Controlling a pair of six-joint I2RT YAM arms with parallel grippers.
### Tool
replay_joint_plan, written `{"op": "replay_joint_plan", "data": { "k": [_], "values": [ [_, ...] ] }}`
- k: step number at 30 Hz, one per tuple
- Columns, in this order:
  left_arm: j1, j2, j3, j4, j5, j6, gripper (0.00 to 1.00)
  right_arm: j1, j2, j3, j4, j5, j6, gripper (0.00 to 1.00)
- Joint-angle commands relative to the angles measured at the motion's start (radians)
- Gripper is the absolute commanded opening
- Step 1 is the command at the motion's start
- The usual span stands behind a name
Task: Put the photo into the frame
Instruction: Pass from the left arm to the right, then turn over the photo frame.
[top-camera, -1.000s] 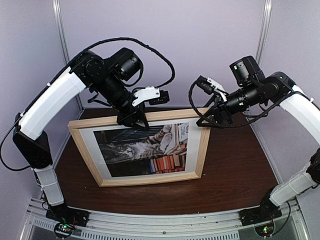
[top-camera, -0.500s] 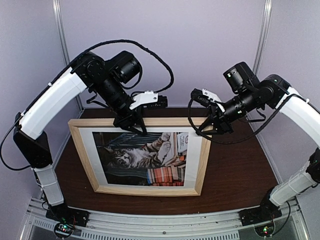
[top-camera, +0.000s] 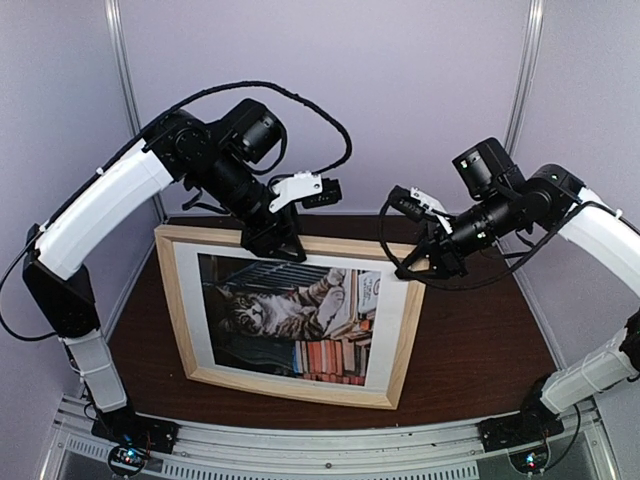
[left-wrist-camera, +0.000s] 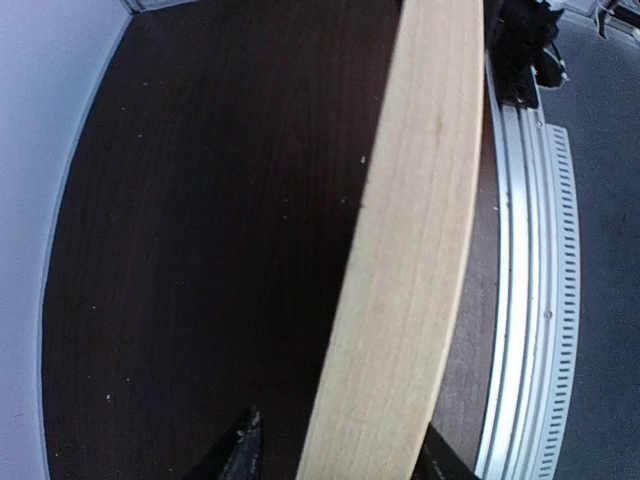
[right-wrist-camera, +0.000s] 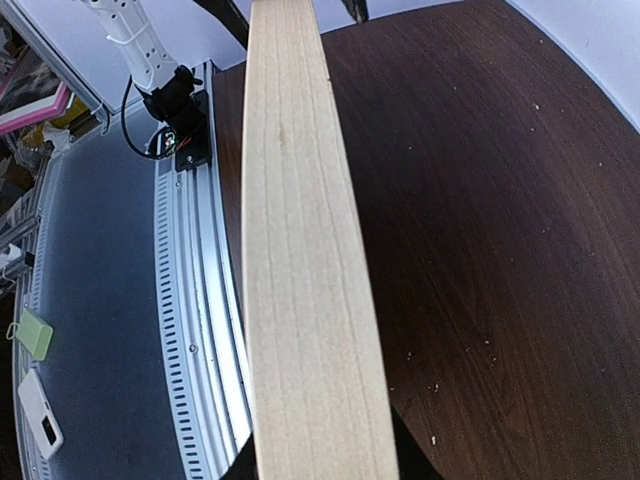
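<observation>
The frame's corner comes down toward the right in the top view next. My right gripper releases it on the bare tabletop, since the photo (top-camera: 290, 315) already sits inside the frame.
The frame (top-camera: 172, 300) of pale wood stands on its lower edge on the dark table (top-camera: 480, 340), front face toward the camera. The photo (top-camera: 290, 315) of the tabby cat and red books sits inside it. My left gripper (top-camera: 275, 243) straddles the top rail; in the left wrist view the frame (left-wrist-camera: 410, 230) runs between the jaws of the left gripper (left-wrist-camera: 340, 455), and a gap shows beside one finger (left-wrist-camera: 245, 445). My right gripper (top-camera: 418, 268) is shut on the top right corner. In the right wrist view the frame (right-wrist-camera: 300, 250) fills the right gripper (right-wrist-camera: 320, 462).
A slotted aluminium rail (top-camera: 320, 445) runs along the near table edge, with both arm bases (top-camera: 130, 430) bolted to it. Lilac walls close in the back and sides. Bare tabletop lies behind the frame and to its right.
The frame has tipped up steeper and swung, its lower edge now nearer the front. The right gripper closed on the corner. The left gripper's jaws have eased apart on the top rail.
</observation>
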Motion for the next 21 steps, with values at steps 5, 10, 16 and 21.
{"op": "replay_joint_plan", "data": {
  "k": [5,10,16,21],
  "values": [
    [0.032,-0.143,-0.123,0.304,-0.143,-0.102,0.75,-0.026,-0.020,-0.034,0.080,0.112,0.146,0.00],
    [0.037,-0.242,-0.220,0.415,-0.259,-0.144,0.89,-0.082,0.003,-0.029,0.111,0.124,0.245,0.00],
    [0.069,-0.355,-0.343,0.500,-0.383,-0.223,0.92,-0.211,0.021,-0.057,0.185,0.087,0.444,0.00],
    [0.075,-0.400,-0.403,0.511,-0.438,-0.250,0.92,-0.305,0.031,-0.134,0.279,0.119,0.583,0.00]
  ]
}}
